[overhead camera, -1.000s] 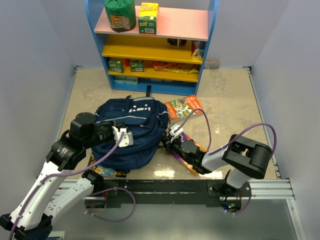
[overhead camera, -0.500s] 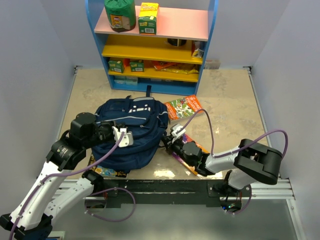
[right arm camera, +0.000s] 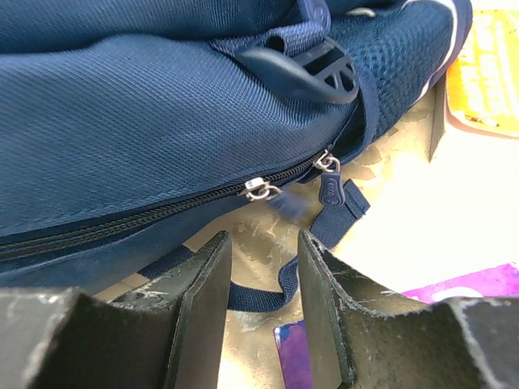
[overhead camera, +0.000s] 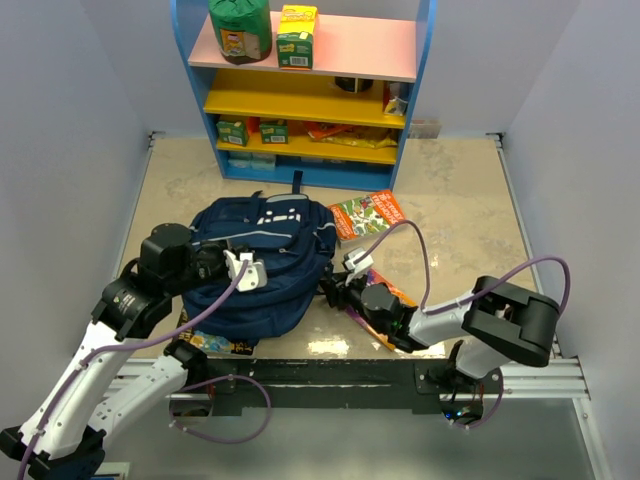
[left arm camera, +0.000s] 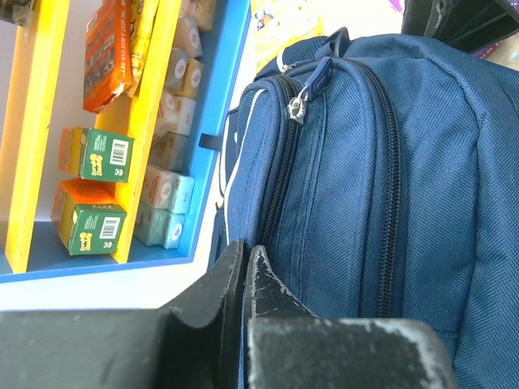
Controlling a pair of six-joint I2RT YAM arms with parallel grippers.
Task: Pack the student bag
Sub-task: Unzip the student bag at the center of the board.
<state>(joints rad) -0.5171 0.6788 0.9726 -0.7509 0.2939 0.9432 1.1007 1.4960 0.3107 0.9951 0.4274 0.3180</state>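
Observation:
My right gripper should push toward the edge of the bag, so that its open fingers come around the blurred pull of the nearer slider.
The student bag (overhead camera: 262,265) is a navy backpack lying flat on the left half of the table. My left gripper (overhead camera: 244,272) rests on its left side. In the left wrist view the jaws (left arm camera: 244,248) are pressed together with a sliver of blue fabric between them. My right gripper (overhead camera: 336,290) is low at the bag's right edge. In the right wrist view it (right arm camera: 263,241) stands open, holding nothing. A silver zipper slider (right arm camera: 259,190) with a blurred pull and a second zipper pull (right arm camera: 331,187) hang just beyond the fingertips. A blue strap (right arm camera: 268,293) lies on the table between the jaws.
A purple book (overhead camera: 374,317) lies under my right arm. A red and green book (overhead camera: 367,214) lies right of the bag. Another colourful book (overhead camera: 215,343) pokes out under the bag's near edge. A blue shelf (overhead camera: 300,90) with boxes stands at the back.
My right gripper went from shut to open and let go of the zipper pull. Its elbow swung slightly right and then settled. The left arm has not moved.

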